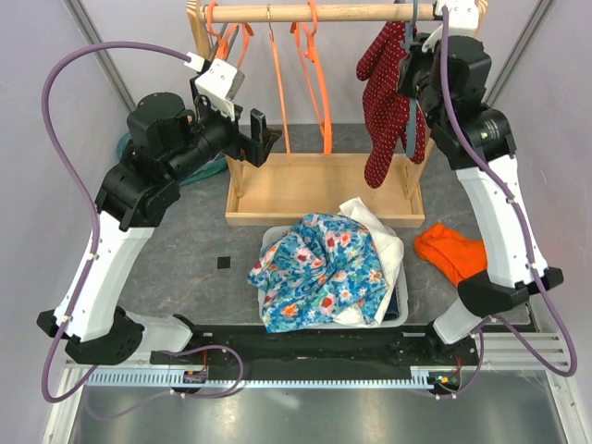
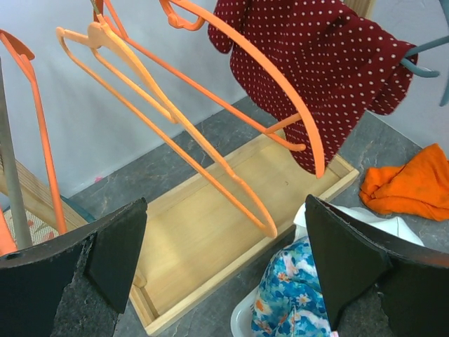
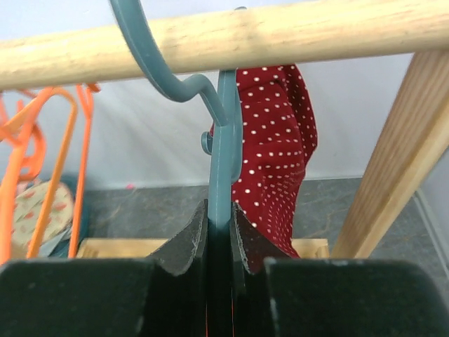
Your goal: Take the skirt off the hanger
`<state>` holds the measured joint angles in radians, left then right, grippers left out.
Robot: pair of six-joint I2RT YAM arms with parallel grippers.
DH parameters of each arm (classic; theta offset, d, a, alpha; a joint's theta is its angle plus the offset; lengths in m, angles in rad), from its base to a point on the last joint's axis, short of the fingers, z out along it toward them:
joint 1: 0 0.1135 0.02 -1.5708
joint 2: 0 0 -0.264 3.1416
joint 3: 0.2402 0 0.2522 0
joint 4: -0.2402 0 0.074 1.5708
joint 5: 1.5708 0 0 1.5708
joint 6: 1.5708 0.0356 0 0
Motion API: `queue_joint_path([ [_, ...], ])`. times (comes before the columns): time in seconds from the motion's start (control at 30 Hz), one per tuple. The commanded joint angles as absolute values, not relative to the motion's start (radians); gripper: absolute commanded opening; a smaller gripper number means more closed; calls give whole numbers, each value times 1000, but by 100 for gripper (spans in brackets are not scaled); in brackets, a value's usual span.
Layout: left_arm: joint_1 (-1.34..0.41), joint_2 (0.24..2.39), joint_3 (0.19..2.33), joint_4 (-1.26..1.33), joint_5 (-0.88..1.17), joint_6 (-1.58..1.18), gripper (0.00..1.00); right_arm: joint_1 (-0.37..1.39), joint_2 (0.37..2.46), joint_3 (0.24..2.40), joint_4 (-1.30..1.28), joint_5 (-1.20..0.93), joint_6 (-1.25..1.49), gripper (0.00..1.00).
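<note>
My left gripper moves to the right in the top view next, onto the facing edge of the red garment (image 1: pixel 384 102), as my right gripper holds one side of its hanger.
No dark navy denim skirt shows in any view. Several bare orange hangers (image 1: pixel 282 92) hang on the wooden rail (image 1: pixel 351 12); they also show in the left wrist view (image 2: pixel 175 119) and the right wrist view (image 3: pixel 66 161). My right gripper (image 1: pixel 416 60) (image 3: pixel 219 210) is up at the rail, shut on one side of a grey-blue hanger (image 3: pixel 224 140) that carries a red white-dotted garment (image 1: pixel 384 102) (image 2: pixel 316 63) (image 3: pixel 273 154). My left gripper (image 1: pixel 264 134) (image 2: pixel 224 203) is open and empty, left of the orange hangers, above the rack's base.
The rack's wooden base tray (image 1: pixel 314 190) lies under the rail, with a post at the right (image 3: pixel 400 154). A white bin (image 1: pixel 400 310) holds a blue floral garment (image 1: pixel 319 268) and a white cloth (image 1: pixel 375 227). An orange cloth (image 1: pixel 451 250) lies to its right.
</note>
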<state>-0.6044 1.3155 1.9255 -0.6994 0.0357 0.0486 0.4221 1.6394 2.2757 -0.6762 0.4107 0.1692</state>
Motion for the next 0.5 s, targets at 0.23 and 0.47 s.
queue_joint_path([
  [0.23, -606, 1321, 1950, -663, 173, 25, 100, 425, 1226, 1940, -687, -79, 230, 0],
  [0.47, -606, 1364, 1973, -661, 276, 9, 99, 425, 962, 1810, -729, -290, 245, 0],
])
